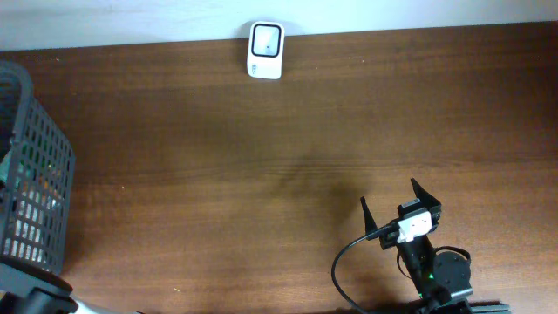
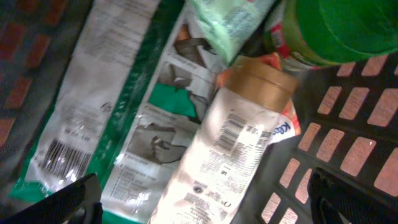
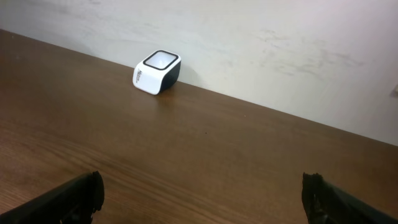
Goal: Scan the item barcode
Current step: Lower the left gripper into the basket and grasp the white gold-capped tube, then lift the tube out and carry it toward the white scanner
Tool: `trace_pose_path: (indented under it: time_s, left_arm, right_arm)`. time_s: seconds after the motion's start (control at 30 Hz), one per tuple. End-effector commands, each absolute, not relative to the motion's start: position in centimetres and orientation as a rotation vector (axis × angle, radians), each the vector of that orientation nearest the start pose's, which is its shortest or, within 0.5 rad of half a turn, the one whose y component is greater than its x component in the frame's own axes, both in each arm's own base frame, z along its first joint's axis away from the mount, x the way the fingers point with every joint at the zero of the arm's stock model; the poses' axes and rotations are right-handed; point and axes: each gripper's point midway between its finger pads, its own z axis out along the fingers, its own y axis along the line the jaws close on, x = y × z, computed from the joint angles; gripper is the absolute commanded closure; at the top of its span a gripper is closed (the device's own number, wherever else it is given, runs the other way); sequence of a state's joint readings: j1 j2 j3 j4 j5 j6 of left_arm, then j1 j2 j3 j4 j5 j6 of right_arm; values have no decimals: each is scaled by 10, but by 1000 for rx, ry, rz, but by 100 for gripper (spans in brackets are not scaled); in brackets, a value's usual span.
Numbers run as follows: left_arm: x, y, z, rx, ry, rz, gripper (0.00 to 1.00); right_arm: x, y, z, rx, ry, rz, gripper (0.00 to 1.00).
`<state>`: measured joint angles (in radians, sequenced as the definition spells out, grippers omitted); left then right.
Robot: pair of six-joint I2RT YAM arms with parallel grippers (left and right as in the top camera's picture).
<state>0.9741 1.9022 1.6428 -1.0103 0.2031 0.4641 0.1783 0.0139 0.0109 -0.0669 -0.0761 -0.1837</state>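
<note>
The left gripper lowers into the basket (image 2: 348, 143) next and closes on the tube's white body (image 2: 229, 142) below the tan cap, since the tube lies uncovered between its open fingers.
Through the left wrist view I look down into the grey basket (image 2: 348, 143). A white tube (image 2: 230, 143) with a tan cap lies there, a barcode on its upper face. It rests on a flat green-and-white packet (image 2: 93, 118) that has its own barcode. My left gripper (image 2: 205, 208) is open above the tube, one finger on each side, holding nothing. The white scanner (image 1: 265, 51) sits at the table's far edge, also in the right wrist view (image 3: 157, 71). My right gripper (image 1: 390, 194) is open and empty above bare table (image 3: 202, 199).
The basket (image 1: 35, 166) stands at the table's left edge. It also holds a green-lidded jar (image 2: 342, 28) and a pale green packet (image 2: 230, 18). A light wall (image 3: 249, 37) rises behind the scanner.
</note>
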Motion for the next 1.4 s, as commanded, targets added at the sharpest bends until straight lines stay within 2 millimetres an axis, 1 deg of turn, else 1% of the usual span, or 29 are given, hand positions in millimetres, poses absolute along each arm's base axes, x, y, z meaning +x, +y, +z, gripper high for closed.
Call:
trace_pose_path:
  time_s: [0.0, 0.13, 0.17, 0.23, 0.3, 0.37, 0.4, 0.5, 0.63, 0.7, 0.77, 0.83, 0.87, 1.0, 1.1, 1.2, 1.3, 1.37]
  left_arm:
    - [279, 322, 109, -534, 2748, 20, 4]
    - [280, 325, 106, -534, 2752, 28, 7]
    - [280, 324, 103, -536, 2757, 21, 8]
    - [280, 322, 91, -541, 2782, -13, 10]
    - [279, 318, 76, -549, 2815, -58, 13]
    - [278, 316, 65, -557, 2834, -87, 21]
    - [278, 316, 63, -559, 2839, -95, 25]
    - [278, 316, 54, -564, 2851, -112, 31]
    - [277, 315, 47, -568, 2861, -128, 37]
    - [276, 313, 39, -575, 2876, -153, 39]
    - [274, 310, 30, -584, 2896, -184, 47]
    - [272, 308, 25, -590, 2907, -203, 62]
    - [273, 308, 25, -590, 2907, -202, 72]
    - [273, 309, 25, -589, 2904, -198, 99]
    - [275, 312, 30, -615, 2893, -190, 100]
    - [281, 320, 46, -662, 2868, -172, 100]
    - [289, 329, 80, -680, 2835, -148, 100]
    - [298, 334, 108, -664, 2800, -127, 100]
  right_arm:
    - [239, 58, 157, -356, 1604, 62, 2]
    - [239, 58, 157, -356, 1604, 62, 2]
    - [239, 58, 157, -356, 1604, 63, 2]
    - [239, 58, 157, -356, 1604, 62, 2]
    - [239, 58, 157, -356, 1604, 63, 2]
    - [239, 58, 157, -356, 1604, 63, 2]
    - [239, 58, 157, -356, 1604, 62, 2]
    - [239, 58, 157, -356, 1604, 63, 2]
    - [239, 58, 157, -356, 1604, 63, 2]
    - [239, 58, 157, -356, 1604, 62, 2]
    - [239, 58, 157, -356, 1604, 63, 2]
    - [239, 58, 157, -356, 1604, 63, 1]
    - [239, 58, 157, -356, 1604, 63, 2]
    - [239, 58, 157, -356, 1604, 63, 2]
    - [239, 58, 157, -356, 1604, 62, 2]
    - [239, 58, 157, -356, 1604, 63, 2]
    - [239, 58, 157, -356, 1604, 63, 2]
    - [239, 58, 157, -356, 1604, 62, 2]
